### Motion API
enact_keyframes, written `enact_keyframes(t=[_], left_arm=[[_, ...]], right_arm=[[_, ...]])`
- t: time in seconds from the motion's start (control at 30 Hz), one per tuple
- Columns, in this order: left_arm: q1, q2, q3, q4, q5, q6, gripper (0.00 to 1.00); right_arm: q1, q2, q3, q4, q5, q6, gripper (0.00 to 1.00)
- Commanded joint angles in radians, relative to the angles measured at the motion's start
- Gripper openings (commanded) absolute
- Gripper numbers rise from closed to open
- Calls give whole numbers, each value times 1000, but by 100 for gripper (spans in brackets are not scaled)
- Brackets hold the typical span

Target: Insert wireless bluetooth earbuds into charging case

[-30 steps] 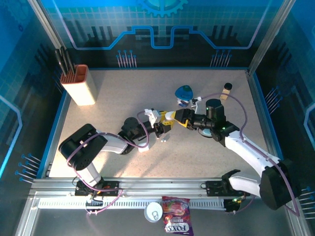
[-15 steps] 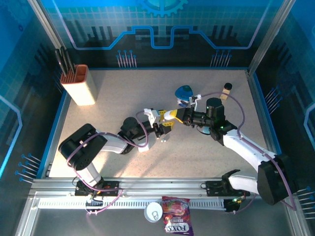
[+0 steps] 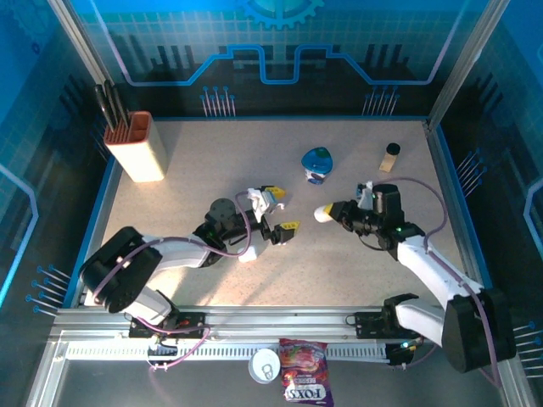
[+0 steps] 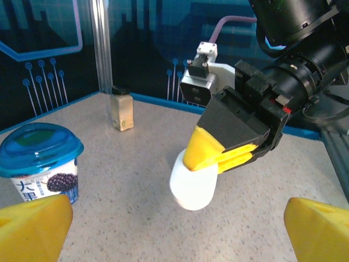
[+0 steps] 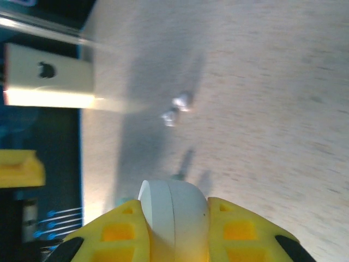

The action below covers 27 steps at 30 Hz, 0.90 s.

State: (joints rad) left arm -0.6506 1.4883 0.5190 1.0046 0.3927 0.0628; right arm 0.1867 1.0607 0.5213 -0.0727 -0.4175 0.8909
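The case [image 3: 321,213] hangs above the table, so the right gripper draws back next and lowers it onto the bare tabletop nearer my base to release it.
A white pebble-shaped charging case [image 5: 173,221] sits between the yellow fingers of my right gripper [image 5: 173,204], which is shut on it. In the left wrist view the same case [image 4: 192,185] hangs just above the table under the right gripper [image 4: 215,158]. From above, the right gripper [image 3: 327,212] holds the case [image 3: 321,213] right of centre. My left gripper [image 3: 279,211] is wide open with nothing in it, its fingers [image 4: 32,226] spread to both sides and facing the case. Two tiny white earbuds [image 5: 177,108] lie loose on the table beyond the case.
A blue-lidded yogurt cup [image 3: 316,163] stands behind the grippers, and a small bottle [image 3: 389,157] near the back right. A knife block [image 3: 142,146] stands at the back left. A candy bag [image 3: 305,386] and a lid lie off the table's front edge.
The left gripper has opened and let go of the case. The right gripper has shut on it and carried it to the right, away from the left gripper.
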Motion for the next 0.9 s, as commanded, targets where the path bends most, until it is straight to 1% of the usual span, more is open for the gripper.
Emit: enact_keyframes(t=[0.0, 0.13, 0.23, 0.3, 0.33, 0.4, 0.47, 0.53, 0.6, 0.67, 0.77, 0.87], left_arm=[[5, -65, -2, -260, 89, 87, 99], [-1, -84, 41, -446, 208, 190, 99], [-12, -67, 85, -531, 256, 254, 99], [-14, -53, 109, -566, 276, 269, 99], [-13, -48, 118, -576, 282, 274, 99], [-13, -41, 131, -592, 291, 275, 99], [-13, -39, 133, -597, 288, 271, 99], [-14, -42, 130, -587, 254, 244, 99], [-12, -50, 131, -593, 189, 196, 99], [-13, -66, 144, -649, 130, 172, 99], [-13, -99, 163, -771, 49, 189, 99], [-15, -142, 200, -950, -2, 258, 99]], right_arm=[[-75, -65, -89, -167, 65, -74, 10], [-165, -134, -186, -205, 51, -91, 10], [-212, -151, -240, -190, 26, -91, 10], [-234, -145, -263, -180, 17, -98, 12], [-239, -141, -268, -180, 20, -103, 14], [-248, -132, -273, -187, 31, -118, 21], [-253, -129, -269, -195, 39, -129, 32], [-254, -143, -253, -222, 55, -143, 45], [-255, -171, -220, -283, 88, -175, 57], [-253, -210, -178, -353, 133, -217, 65], [-248, -264, -112, -446, 191, -279, 72], [-222, -290, -52, -493, 220, -321, 74]])
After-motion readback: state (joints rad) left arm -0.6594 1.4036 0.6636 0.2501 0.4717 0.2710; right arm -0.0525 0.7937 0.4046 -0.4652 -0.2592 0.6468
